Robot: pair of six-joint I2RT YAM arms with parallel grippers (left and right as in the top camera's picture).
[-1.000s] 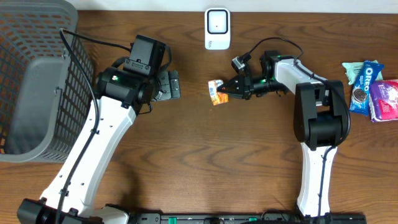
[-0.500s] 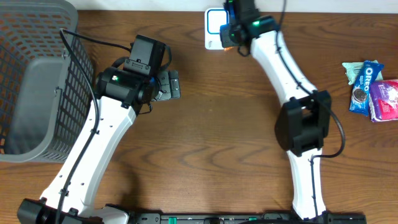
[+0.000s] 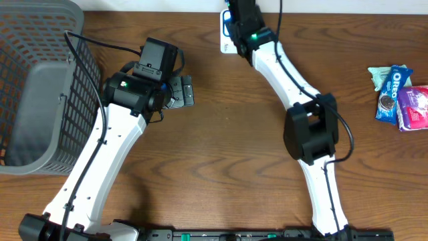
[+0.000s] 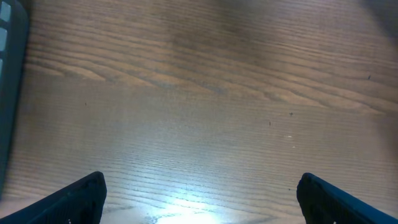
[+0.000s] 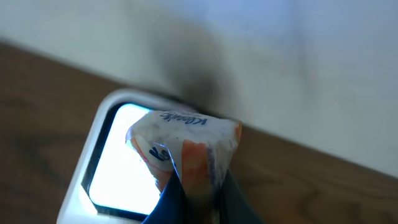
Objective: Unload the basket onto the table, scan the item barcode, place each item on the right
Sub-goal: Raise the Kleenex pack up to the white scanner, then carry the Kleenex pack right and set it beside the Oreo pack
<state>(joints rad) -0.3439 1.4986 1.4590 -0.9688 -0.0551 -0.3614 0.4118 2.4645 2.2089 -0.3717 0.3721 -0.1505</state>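
Observation:
Next, my right gripper swings off the scanner (image 3: 225, 41) and releases the packet on the bare wood beside the snacks, to its right in the overhead view.
The item is a small orange and white Kleenex tissue packet (image 5: 186, 140). My right gripper (image 5: 199, 190) is shut on its lower end and holds it just above the lit window of the white barcode scanner (image 5: 87, 180). From overhead, the right gripper (image 3: 237, 13) sits over the scanner (image 3: 225, 41) at the table's back edge, and the arm hides the packet. My left gripper (image 3: 183, 90) hovers over bare wood left of centre. Its fingers (image 4: 81, 199) stand wide apart, so the left gripper (image 4: 202, 202) is open with nothing between them.
A grey mesh basket (image 3: 40, 80) fills the far left. Several snack packets, one an Oreo pack (image 3: 394, 84), lie at the right edge. A pale wall (image 5: 280, 56) rises right behind the scanner.
My right arm has swung from the middle of the table up to the scanner at the back, carrying the packet over its window. The left arm has stayed still.

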